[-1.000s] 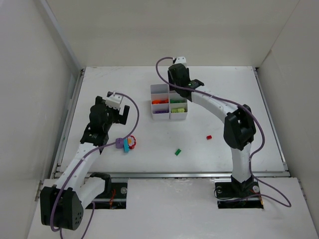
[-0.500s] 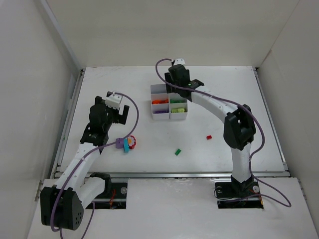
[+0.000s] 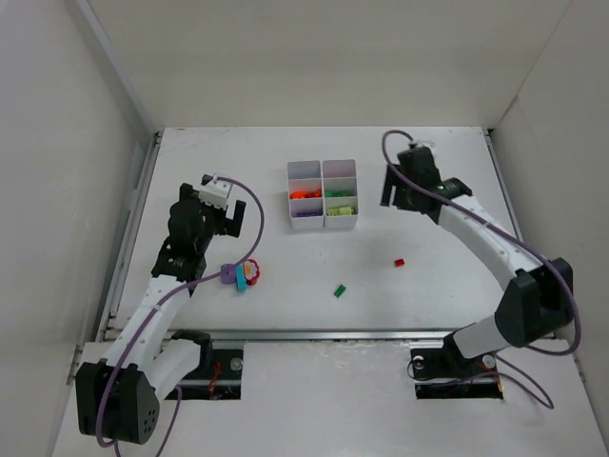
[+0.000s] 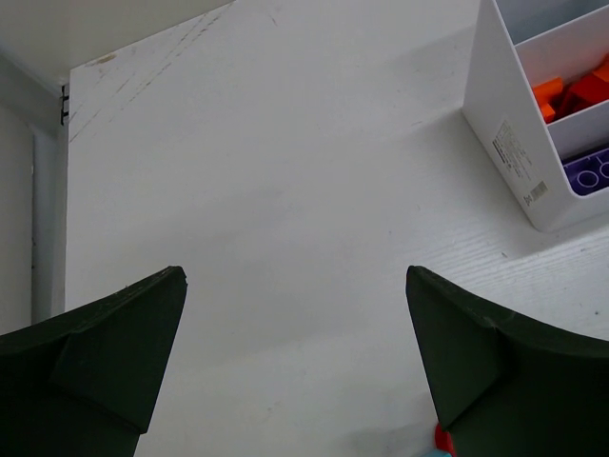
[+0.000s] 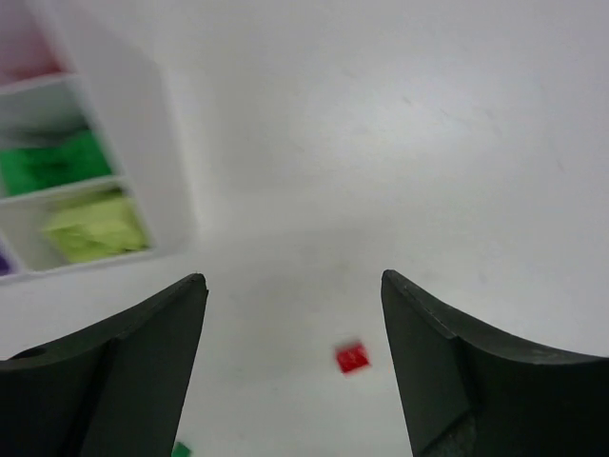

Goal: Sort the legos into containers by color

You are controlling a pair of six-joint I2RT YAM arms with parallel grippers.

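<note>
My right gripper is open, and next it will pull its fingers back toward my base and lower them around the loose red brick [image 3: 399, 263] [image 5: 352, 357].
The white six-compartment tray [image 3: 323, 181] stands at the table's middle back, holding orange [image 3: 304, 193], dark green [image 3: 339, 191], purple [image 3: 305, 213] and lime [image 3: 341, 208] legos. A red brick [image 3: 400, 261] and a dark green brick [image 3: 339, 290] lie loose in front of it. A small cluster of purple, teal, red and orange pieces [image 3: 243, 274] lies at the left. My right gripper [image 3: 398, 195] is open and empty, right of the tray; the red brick [image 5: 352, 358] shows ahead between its fingers. My left gripper [image 3: 221, 221] is open and empty over bare table behind the cluster.
The tray's side wall [image 4: 504, 143] shows at the right of the left wrist view, with orange [image 4: 571, 90] and purple [image 4: 590, 171] pieces inside. The tray wall [image 5: 143, 124] is at the left of the right wrist view. White walls enclose the table.
My right arm has swung from over the tray's back edge to the right of the tray. The left arm and the loose bricks have not moved.
</note>
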